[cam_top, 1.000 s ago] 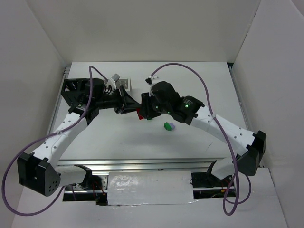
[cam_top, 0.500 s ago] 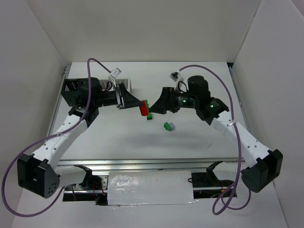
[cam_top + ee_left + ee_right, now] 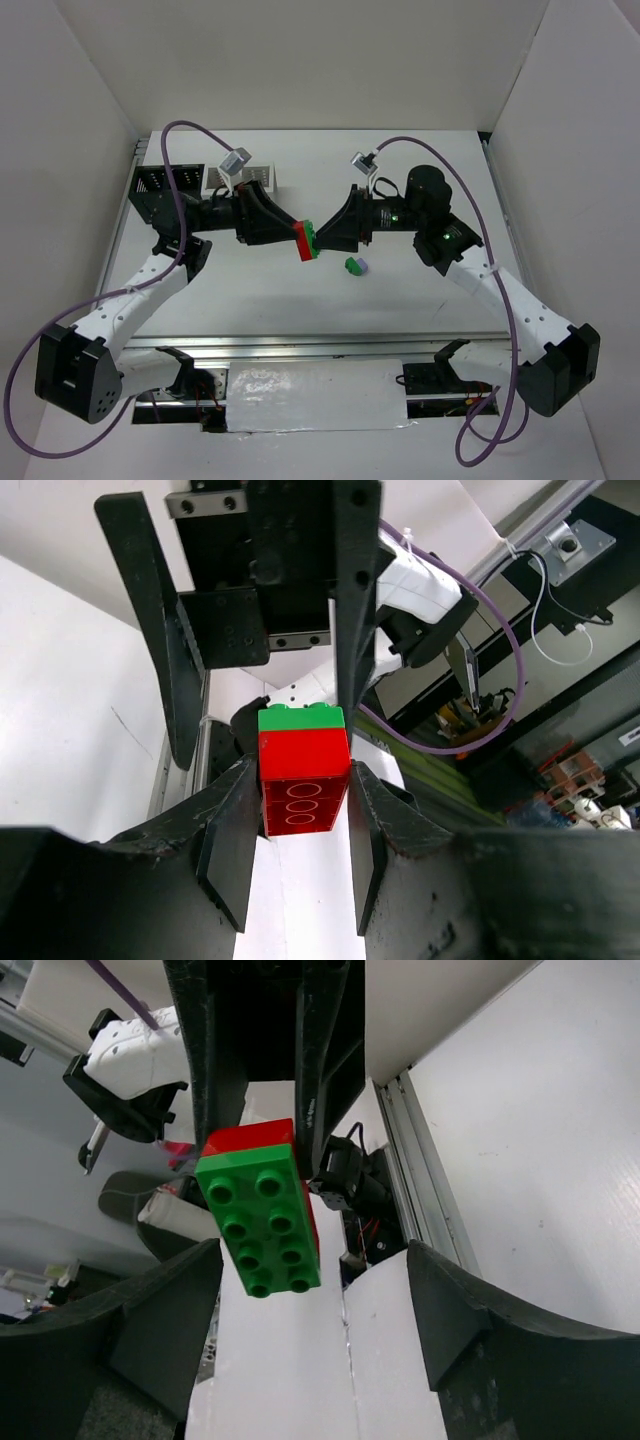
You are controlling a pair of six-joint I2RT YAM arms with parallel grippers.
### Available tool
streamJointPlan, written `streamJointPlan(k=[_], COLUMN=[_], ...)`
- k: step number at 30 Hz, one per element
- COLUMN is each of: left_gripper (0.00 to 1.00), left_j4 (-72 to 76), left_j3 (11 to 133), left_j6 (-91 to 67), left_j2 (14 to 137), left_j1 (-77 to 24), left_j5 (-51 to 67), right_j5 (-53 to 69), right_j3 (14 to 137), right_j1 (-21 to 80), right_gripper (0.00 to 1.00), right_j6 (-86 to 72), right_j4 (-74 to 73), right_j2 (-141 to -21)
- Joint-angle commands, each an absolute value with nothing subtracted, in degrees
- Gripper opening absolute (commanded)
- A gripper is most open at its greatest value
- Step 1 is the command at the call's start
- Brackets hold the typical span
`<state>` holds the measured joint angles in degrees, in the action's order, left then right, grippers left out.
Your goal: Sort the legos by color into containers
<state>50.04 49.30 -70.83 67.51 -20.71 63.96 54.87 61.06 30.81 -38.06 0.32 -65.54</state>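
My left gripper swings the red lego (image 3: 303, 780) over the white container by the black one next, as that container lies outward. It then turns the sideways fingers down to release.
My left gripper (image 3: 303, 805) is shut on a red lego (image 3: 303, 780) with a green lego (image 3: 300, 720) stuck on its far end, held above the table's middle (image 3: 299, 241). My right gripper (image 3: 310, 1295) faces it, open. The green lego's studded face (image 3: 260, 1222) hangs between its wide-spread fingers (image 3: 455, 1305) and touches neither. In the top view the right gripper (image 3: 322, 237) meets the left gripper (image 3: 293, 238) at the stack. A loose green lego (image 3: 351, 265) and a lavender lego (image 3: 364, 267) lie on the table. The black container (image 3: 150, 184) and the white containers (image 3: 262, 174) stand at the back left.
White walls (image 3: 90, 150) close in the table on the left, back and right. A metal rail (image 3: 320, 345) runs along the near edge between the arm bases. Purple cables (image 3: 420, 160) loop over both arms.
My right gripper let go of the stack, opened and drew back to the right, then came in again with its jaws spread. The left gripper kept the red lego.
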Motion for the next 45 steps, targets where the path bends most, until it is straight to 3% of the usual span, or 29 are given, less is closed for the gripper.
streamJointPlan(k=[1, 5, 9, 12, 13, 14, 16, 30, 36, 39, 42, 43, 45], left_gripper=[0.00, 0.00, 0.00, 0.00, 0.00, 0.00, 0.00, 0.00, 0.00, 0.00, 0.00, 0.00, 0.00], left_j4=[58.63, 54.85, 50.02, 47.82, 46.59, 46.23, 45.62, 32.00, 44.28, 44.05, 7.52, 1.82, -11.51], left_j3=[49.66, 49.83, 50.18, 50.80, 50.97, 51.15, 51.33, 50.71, 47.64, 47.54, 56.21, 58.16, 63.70], left_j6=[-73.30, -70.59, -67.59, -66.36, -66.01, -65.31, -64.17, -49.05, -58.25, -55.05, -37.13, -32.22, -30.07], left_j2=[67.24, 66.80, 66.36, 66.36, 66.27, 66.36, 66.01, 59.41, 62.31, 62.14, 60.21, 59.86, 60.81], left_j1=[-21.01, -21.09, -21.18, -21.09, -21.09, -21.09, -21.09, -11.87, -11.78, -11.43, -10.29, -9.59, -8.36], left_j5=[65.57, 65.04, 63.99, 63.72, 63.81, 63.72, 63.81, 61.87, 62.49, 59.52, 44.79, 33.43, 21.86], right_j5=[55.46, 55.90, 55.37, 55.02, 54.93, 54.41, 52.13, 54.14, 57.57, 56.61, 50.29, 46.18, 41.95], right_j3=[63.11, 62.67, 63.28, 63.54, 63.37, 63.20, 62.84, 55.55, 53.18, 52.29, 56.06, 58.34, 60.89], right_j1=[31.64, 33.04, 34.89, 35.59, 35.42, 35.51, 35.16, 23.64, 23.47, 23.38, 23.29, 23.38, 23.38], right_gripper=[0.81, 0.69, 0.68, 0.38, 0.19, 0.09, 0.00, 0.00, 0.00, 0.00, 0.00, 0.00, 0.00], right_j6=[-38.40, -40.78, -40.69, -40.25, -39.99, -39.73, -37.46, -36.12, -41.12, -42.28, -35.35, -32.11, -29.37], right_j4=[5.00, 8.52, 9.31, 9.05, 9.05, 8.88, 6.78, 5.98, 12.82, 15.30, 1.03, -2.25, -9.80], right_j2=[-66.09, -66.45, -67.14, -67.76, -67.76, -67.59, -66.71, -61.35, -62.93, -62.67, -62.49, -62.49, -62.32])
